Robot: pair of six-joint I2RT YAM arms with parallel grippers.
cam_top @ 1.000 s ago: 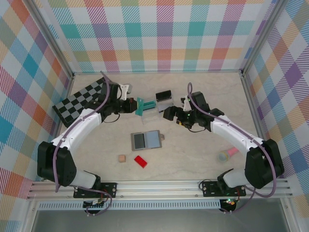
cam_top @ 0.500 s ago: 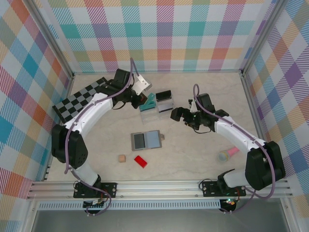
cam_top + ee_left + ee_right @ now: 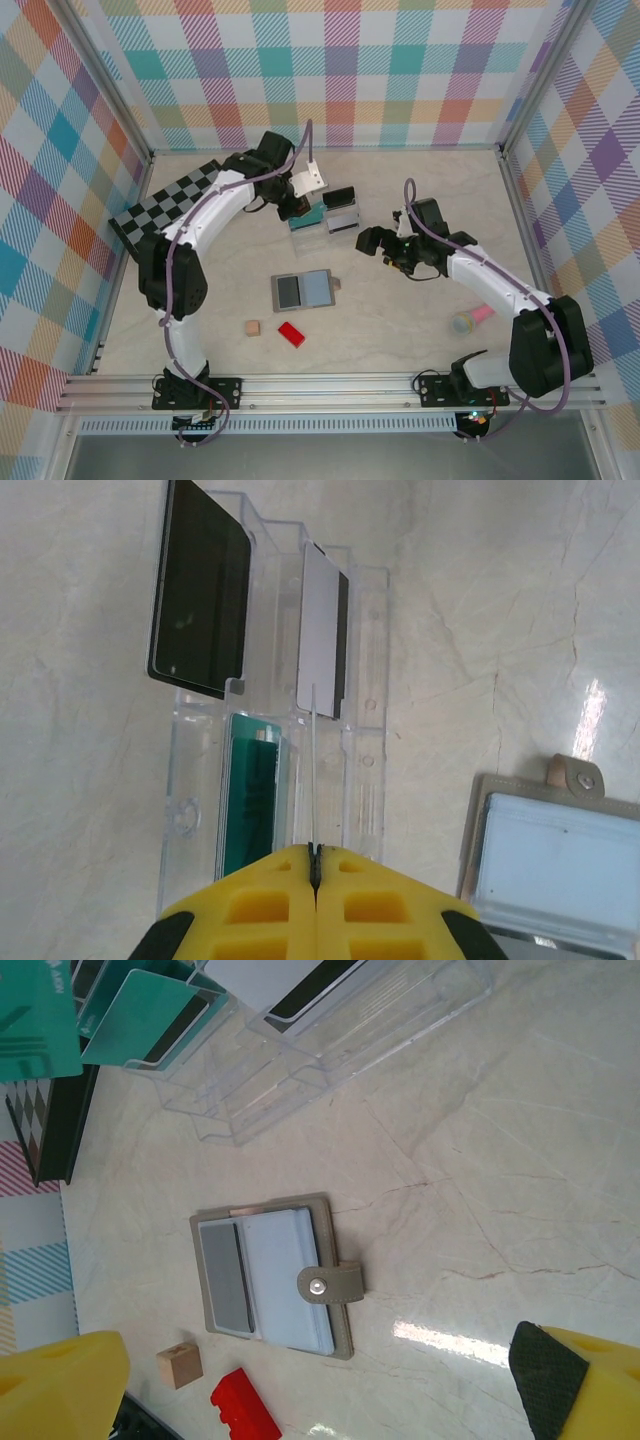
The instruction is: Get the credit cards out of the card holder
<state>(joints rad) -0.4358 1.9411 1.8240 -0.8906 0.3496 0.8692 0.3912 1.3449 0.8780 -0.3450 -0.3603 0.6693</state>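
I will next move my left gripper away from my base and lower the thin credit card into the slot with the teal card.
The card holder lies open on the table, a grey and a blue-grey panel showing, its snap strap to the right. My left gripper is shut on a thin credit card, seen edge-on and standing over a clear stand. In that stand are a black card, a silver-grey card with a dark stripe and a teal card. My right gripper is wide open above and to the right of the card holder, holding nothing. From above, the left gripper is at the stand and the right gripper lies just to its right.
A black-and-grey chessboard lies at the back left. A red block and a tan cube sit in front of the card holder. A small roll with a pink item is at the front right.
My left arm swung back and to the right, carrying a teal card from beside the stand to over it. My right gripper drew back a little to the right.
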